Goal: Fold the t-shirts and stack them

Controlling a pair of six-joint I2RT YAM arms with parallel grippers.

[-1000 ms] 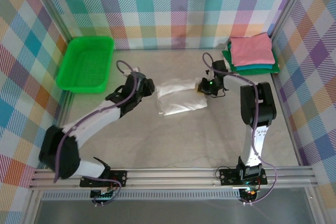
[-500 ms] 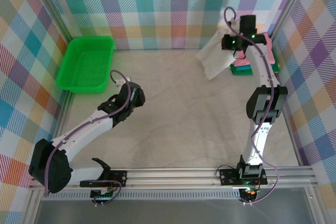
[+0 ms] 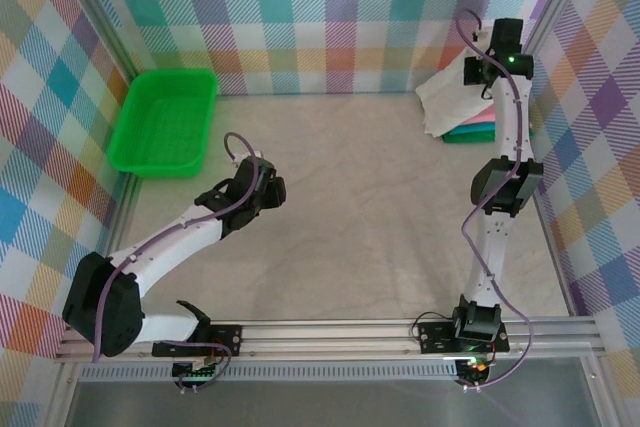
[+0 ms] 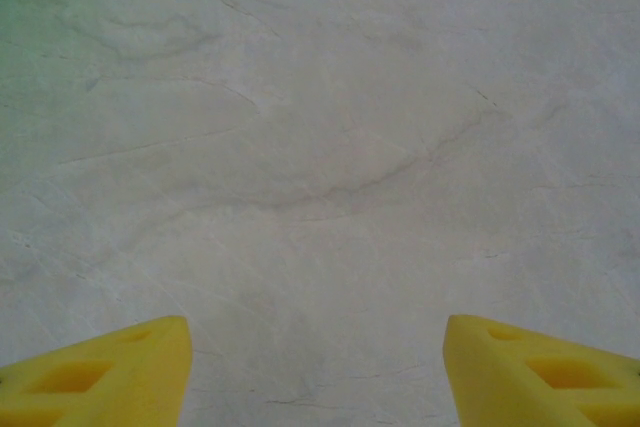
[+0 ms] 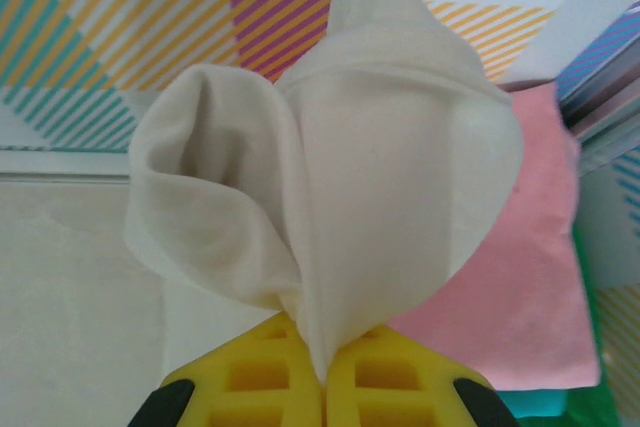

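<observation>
The pink t-shirt's uncovered side (image 3: 485, 116) (image 5: 525, 292) is toward the metal post. My right gripper needs to move that way over it next and release the overhanging white t-shirt.
My right gripper (image 3: 480, 72) (image 5: 325, 372) is shut on the folded white t-shirt (image 3: 448, 99) (image 5: 370, 177), which hangs over the stack at the back right corner. That stack has a pink t-shirt (image 5: 525, 287) (image 3: 484, 119) on top, with a teal one (image 3: 478, 132) and a green one (image 5: 590, 347) beneath it. My left gripper (image 3: 272, 189) (image 4: 318, 367) is open over bare table at the left centre, nothing between its yellow fingers (image 4: 110, 372).
A green plastic tray (image 3: 125, 132) stands at the back left. Checked walls close the table on three sides, and a metal post (image 3: 560, 7) rises just behind the stack. The grey table surface (image 3: 370, 207) lies between the two arms.
The right arm has lifted the white t-shirt from the table's middle and carried it to the back right over the stack. The left arm has drawn back left and opened a little wider.
</observation>
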